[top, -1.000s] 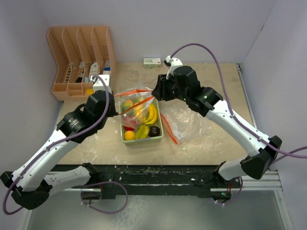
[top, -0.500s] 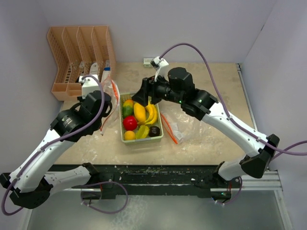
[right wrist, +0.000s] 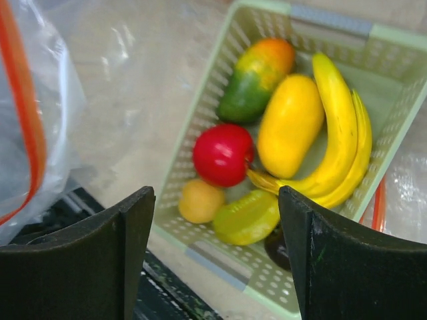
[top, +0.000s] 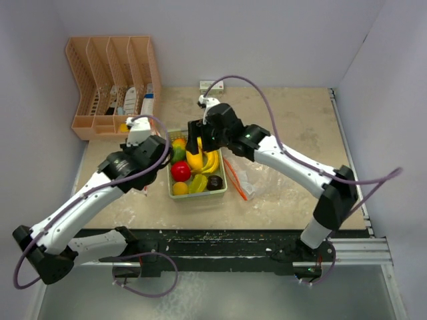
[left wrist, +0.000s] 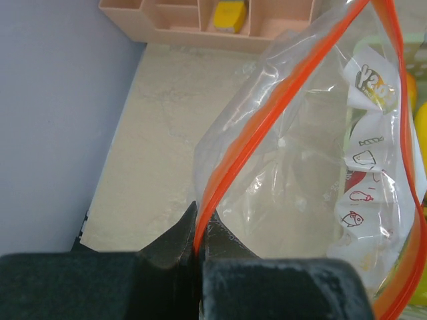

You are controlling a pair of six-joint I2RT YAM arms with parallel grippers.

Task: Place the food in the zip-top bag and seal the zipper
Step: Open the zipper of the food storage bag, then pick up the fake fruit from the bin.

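To get the yellow mango (top: pixel 195 159) between the apple and the bananas, my right gripper should lower its open fingers around it in the pale green tray (top: pixel 223 175) first.
The food lies in the pale green tray (top: pixel 223 175): bananas (top: pixel 212 162), a yellow mango (top: pixel 195 159), a red apple (top: pixel 180 171), an orange (top: pixel 179 188), a starfruit (top: pixel 199 184), a dark purple fruit (top: pixel 215 183) and a green-red mango (top: pixel 177 152). My right gripper (top: pixel 195 143) hangs open and empty above them, and the right wrist view shows the orange and the starfruit (right wrist: pixel 223 155) between its fingers (right wrist: pixel 137 227). My left gripper (left wrist: pixel 199 217) is shut on the zipper (left wrist: pixel 267 113) of the zip-top bag (left wrist: pixel 307 167). It holds the bag just left of the tray, mouth open.
A pink desk organizer (top: pixel 113 80) stands at the back left. A second clear bag with an orange strip (top: pixel 257 175) lies right of the tray. A small white box (top: pixel 212 85) sits at the back wall. The table's near edge is just below the tray.
The bag was held over the tray by both grippers. My right gripper let go and moved left over the fruit, open. My left gripper carried the bag off to the tray's left side.
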